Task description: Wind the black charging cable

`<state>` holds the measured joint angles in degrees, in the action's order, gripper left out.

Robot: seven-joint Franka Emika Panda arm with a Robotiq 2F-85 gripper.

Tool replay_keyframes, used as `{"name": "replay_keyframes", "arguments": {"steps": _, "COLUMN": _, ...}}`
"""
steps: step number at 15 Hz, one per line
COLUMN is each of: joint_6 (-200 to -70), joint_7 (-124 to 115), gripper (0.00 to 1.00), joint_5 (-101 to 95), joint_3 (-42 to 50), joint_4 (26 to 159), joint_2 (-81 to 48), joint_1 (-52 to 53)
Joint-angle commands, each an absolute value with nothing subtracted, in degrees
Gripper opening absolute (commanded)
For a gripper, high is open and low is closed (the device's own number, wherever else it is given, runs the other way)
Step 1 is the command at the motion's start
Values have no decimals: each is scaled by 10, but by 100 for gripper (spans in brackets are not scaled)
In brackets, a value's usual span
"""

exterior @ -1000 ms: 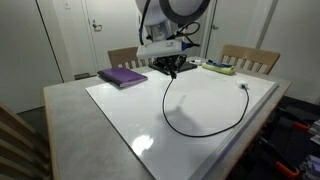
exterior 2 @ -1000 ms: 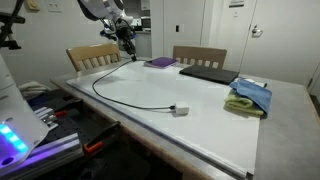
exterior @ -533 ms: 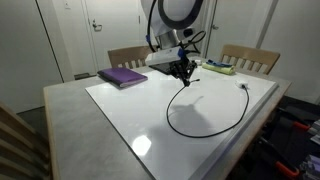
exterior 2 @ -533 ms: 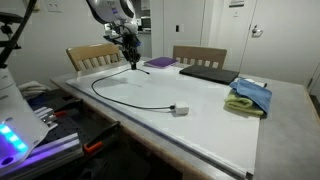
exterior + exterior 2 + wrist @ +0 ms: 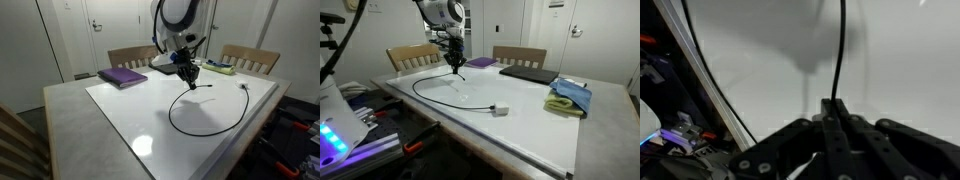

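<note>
My gripper shifts the cable (image 5: 200, 133) toward the white plug's side of the loop next, then lowers it onto the table.
The black charging cable (image 5: 200, 133) lies in an open loop on the white tabletop (image 5: 130, 110). Its free plug end (image 5: 245, 88) rests near the table's edge and shows as a small white plug (image 5: 499, 111). My gripper (image 5: 188, 72) hangs just above the table at the cable's other end, shut on it. From the side, the gripper (image 5: 457, 66) holds the cable (image 5: 430, 95), which curves away below it. In the wrist view the cable (image 5: 841, 50) runs straight up out of the closed fingertips (image 5: 835, 106).
A purple book (image 5: 123, 76) lies at the back of the table. A flat black laptop (image 5: 528, 72) and blue and green cloths (image 5: 570, 97) sit further along. Wooden chairs (image 5: 250, 58) stand behind the table. Cluttered gear (image 5: 380, 120) lies below the near edge.
My gripper has carried the held cable end sideways over the table, away from the purple book. The lifted stretch of cable followed it and the loop drew in a little.
</note>
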<state>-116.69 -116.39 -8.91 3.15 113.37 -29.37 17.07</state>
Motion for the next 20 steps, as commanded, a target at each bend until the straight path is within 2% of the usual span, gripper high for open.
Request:
{"name": "replay_keyframes", "arguments": {"steps": 1, "joint_6": -1165, "joint_7": -1215, "gripper": 1, "joint_5": -67, "joint_3": 33, "joint_4": 1137, "joint_2": -291, "joint_1": 145}}
{"name": "replay_keyframes", "arguments": {"steps": 15, "joint_6": -1220, "joint_7": -1330, "gripper": 1, "joint_5": -16, "joint_3": 42, "joint_4": 1198, "joint_2": -271, "joint_1": 80}}
{"name": "replay_keyframes", "arguments": {"steps": 16, "joint_6": -1228, "joint_7": -1325, "gripper": 6, "joint_5": -20, "joint_3": 42, "joint_4": 1206, "joint_2": -266, "joint_1": 79}}
{"name": "replay_keyframes", "arguments": {"steps": 17, "joint_6": -1232, "joint_7": -1319, "gripper": 31, "joint_5": -25, "joint_3": 42, "joint_4": 1213, "joint_2": -259, "joint_1": 78}}
{"name": "replay_keyframes", "arguments": {"steps": 18, "joint_6": -1232, "joint_7": -1317, "gripper": 31, "joint_5": -27, "joint_3": 42, "joint_4": 1212, "joint_2": -258, "joint_1": 78}}
{"name": "replay_keyframes", "arguments": {"steps": 20, "joint_6": -1227, "joint_7": -1305, "gripper": 42, "joint_5": -34, "joint_3": 41, "joint_4": 1216, "joint_2": -246, "joint_1": 79}}
